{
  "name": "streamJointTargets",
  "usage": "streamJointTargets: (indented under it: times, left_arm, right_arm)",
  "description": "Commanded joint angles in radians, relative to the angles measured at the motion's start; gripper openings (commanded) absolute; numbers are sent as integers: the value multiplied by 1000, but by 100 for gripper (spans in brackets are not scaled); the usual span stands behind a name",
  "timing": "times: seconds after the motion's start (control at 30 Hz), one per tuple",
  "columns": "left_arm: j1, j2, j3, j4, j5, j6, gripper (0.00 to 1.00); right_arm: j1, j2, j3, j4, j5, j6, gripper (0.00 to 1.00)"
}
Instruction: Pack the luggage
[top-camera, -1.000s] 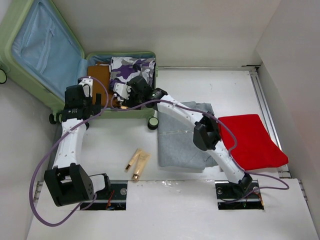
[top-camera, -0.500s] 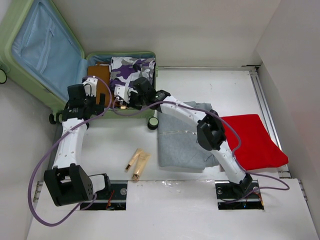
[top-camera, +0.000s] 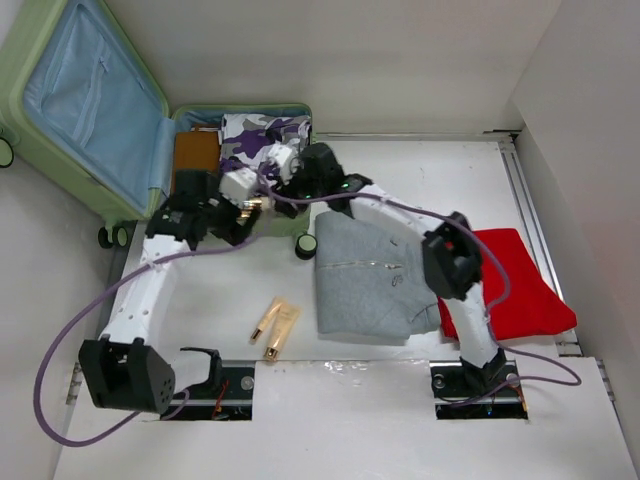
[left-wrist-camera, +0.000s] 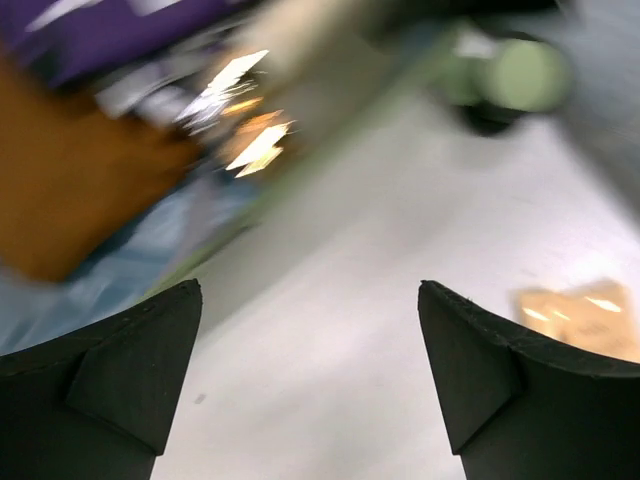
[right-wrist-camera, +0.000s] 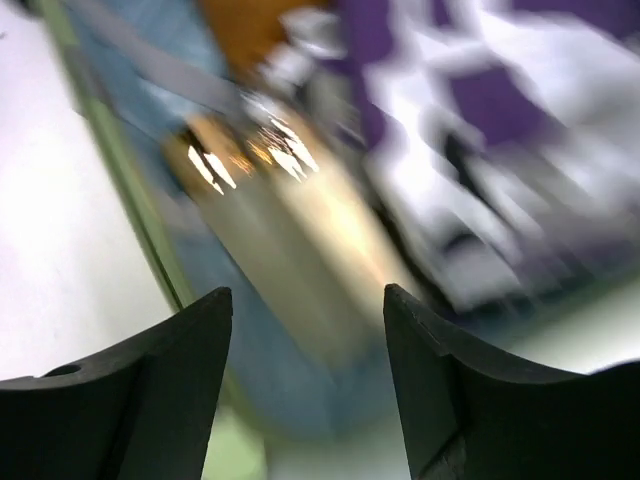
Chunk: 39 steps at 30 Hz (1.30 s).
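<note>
My left gripper needs to move back first, and then it should go down onto the slimmer beige tube (top-camera: 267, 318).
The luggage (top-camera: 90, 100) lies open at the far left, its blue-lined lid tipped back. Its base holds a brown item (top-camera: 195, 150), a purple camouflage garment (top-camera: 262, 135) and two beige tubes (top-camera: 250, 206) near the front wall. My right gripper (top-camera: 268, 190) hovers open over those tubes (right-wrist-camera: 300, 250), with nothing between its fingers (right-wrist-camera: 307, 292). My left gripper (top-camera: 238, 228) is open and empty over the white table, just in front of the luggage's front edge (left-wrist-camera: 310, 290). Both wrist views are blurred.
A folded grey garment (top-camera: 365, 275) lies on the table under the right arm. A red folded cloth (top-camera: 510, 280) sits to its right. Two beige tubes (top-camera: 275, 325) lie near the front, also seen in the left wrist view (left-wrist-camera: 580, 315). A luggage wheel (top-camera: 305, 245) juts out.
The left gripper swung right, from over the luggage's left side to the table at its front edge. The right arm drew back to the right, uncovering more of the grey garment.
</note>
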<state>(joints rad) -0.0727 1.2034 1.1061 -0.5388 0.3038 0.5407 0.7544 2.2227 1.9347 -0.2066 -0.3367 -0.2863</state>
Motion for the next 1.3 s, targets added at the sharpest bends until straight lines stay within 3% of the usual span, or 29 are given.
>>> streamJointTargets:
  times: [0.0, 0.07, 0.2, 0.43, 0.83, 0.97, 1.1, 1.23, 1.27]
  left_arm:
    - [-163, -83, -50, -168, 68, 120, 88]
    - [-272, -93, -93, -193, 17, 130, 90]
    - [-361, -79, -187, -213, -35, 119, 95]
    - [-503, -24, -342, -118, -46, 71, 96]
    - [-513, 99, -422, -9, -137, -2, 93]
    - [-585, 159, -445, 37, -250, -59, 93]
    - [-585, 220, -463, 95, -339, -81, 93]
    - [-585, 252, -473, 160, -400, -91, 75]
    - [-585, 252, -473, 160, -410, -100, 57]
  right_arm:
    - [-88, -329, -135, 53, 211, 149, 67]
    - [-131, -429, -230, 53, 270, 165, 69]
    - [-141, -645, -496, 30, 373, 165, 73]
    - [-141, -877, -719, -22, 461, 179, 73]
    - [-141, -1078, -839, -82, 568, 208, 73]
    - [-150, -1101, -839, -112, 593, 208, 73]
    - [-182, -1121, -849, -112, 593, 197, 73]
    - [-201, -1134, -849, -122, 593, 188, 73]
    - [-201, -1144, -849, -122, 593, 188, 73]
